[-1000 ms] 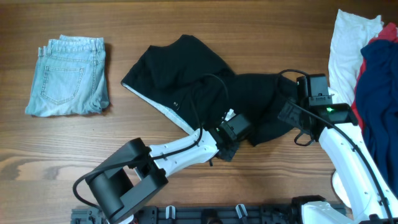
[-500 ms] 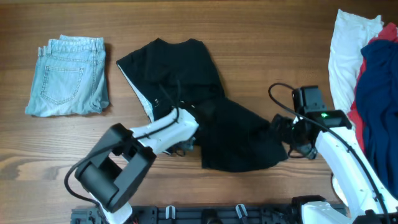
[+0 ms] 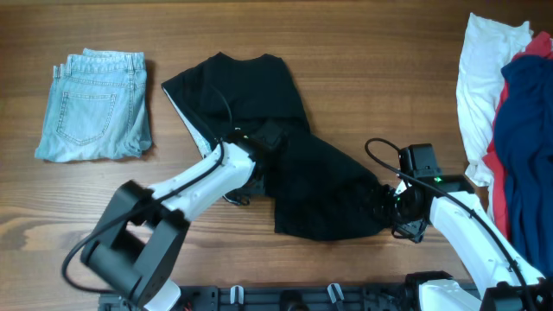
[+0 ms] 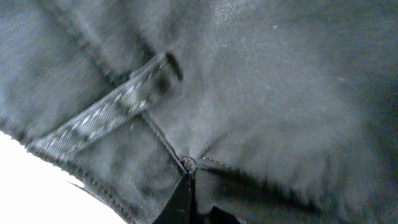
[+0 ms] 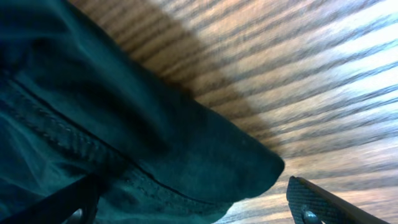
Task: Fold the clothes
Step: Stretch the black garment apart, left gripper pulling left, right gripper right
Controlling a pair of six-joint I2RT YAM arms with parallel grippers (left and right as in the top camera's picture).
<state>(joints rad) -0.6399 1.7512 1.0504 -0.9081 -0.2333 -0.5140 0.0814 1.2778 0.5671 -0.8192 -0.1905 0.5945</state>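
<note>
Next, my left gripper lifts the pinched black fabric and pulls the fabric toward the folded light-blue jeans [image 3: 95,107].
The black garment [image 3: 324,194] lies crumpled in the middle of the table, with a strip of pale lining [image 3: 195,131] along its left edge. My left gripper [image 3: 270,138] rests on its middle. In the left wrist view its fingertips [image 4: 186,174] are pinched together on the black fabric [image 4: 280,93], next to a belt loop [image 4: 106,112]. My right gripper [image 3: 387,206] is at the garment's right edge. In the right wrist view its fingers [image 5: 193,205] stand wide apart, with a fold of the black fabric [image 5: 124,124] between them.
Folded light-blue jeans [image 3: 95,105] lie at the far left. A pile of white [image 3: 479,78], red [image 3: 494,149] and navy [image 3: 523,130] clothes sits at the right edge. Bare wooden table [image 3: 389,52] shows behind the black garment.
The black garment has been dragged to the left and laid lower. My left gripper moved left and then up with it. My right gripper moved down and left along the garment's right edge.
</note>
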